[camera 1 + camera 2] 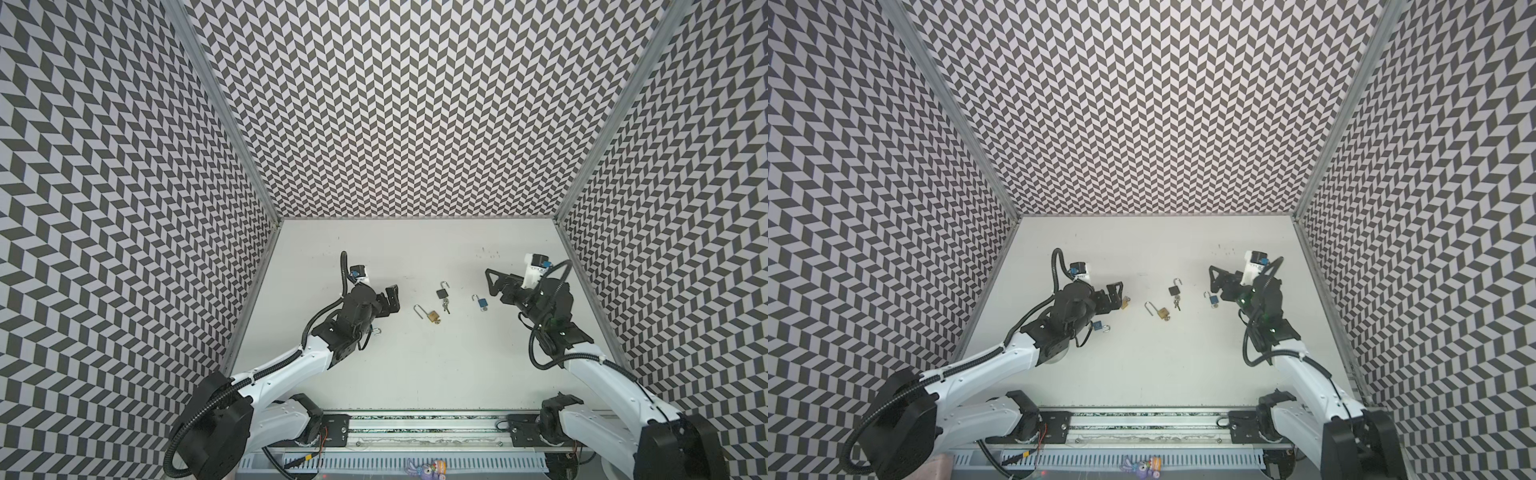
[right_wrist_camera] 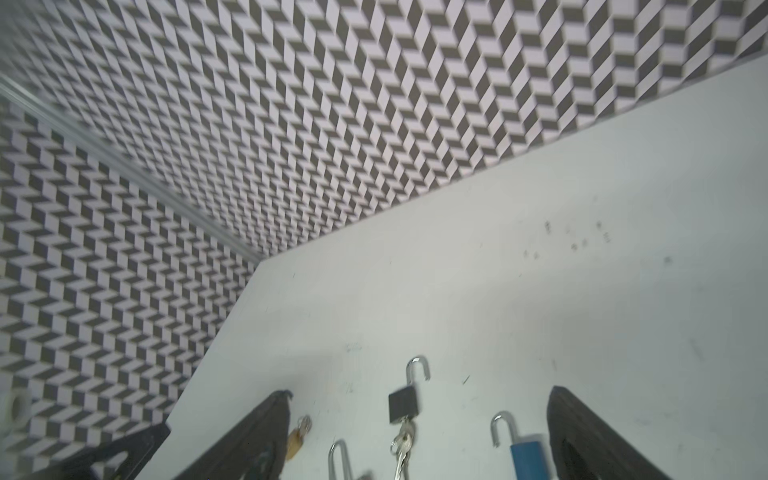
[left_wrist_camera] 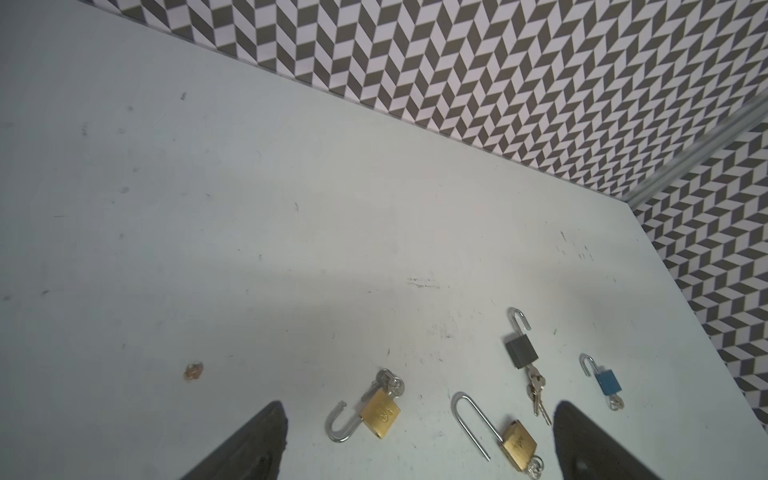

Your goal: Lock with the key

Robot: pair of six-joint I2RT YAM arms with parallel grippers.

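Note:
My right gripper swings across to the long-shackled brass padlock below, beyond the blue padlock, next. Then it tips the fingertips down and lowers them around its body [image 1: 433,316].
Several padlocks lie on the white table, all with their shackles open. A black padlock [image 1: 442,293] [image 2: 403,405] has a bunch of keys [image 1: 445,306] [image 2: 401,444] in its base. To its right lies a blue padlock [image 1: 482,304] [image 2: 528,457]. A brass padlock with a long shackle [image 1: 432,316] [image 3: 517,444] lies to the left. A small brass padlock [image 3: 380,413] [image 1: 1124,302] with a key lies on the table below my raised left gripper [image 3: 417,405] [image 1: 390,297], which is open and empty. My right gripper [image 2: 420,392] [image 1: 496,284] is open above the black and blue padlocks.
Another blue padlock [image 1: 1100,327] lies half under my left arm. Patterned walls close the table [image 1: 415,365] in at the back and on both sides. A metal rail [image 1: 419,428] with the arm bases runs along the front edge.

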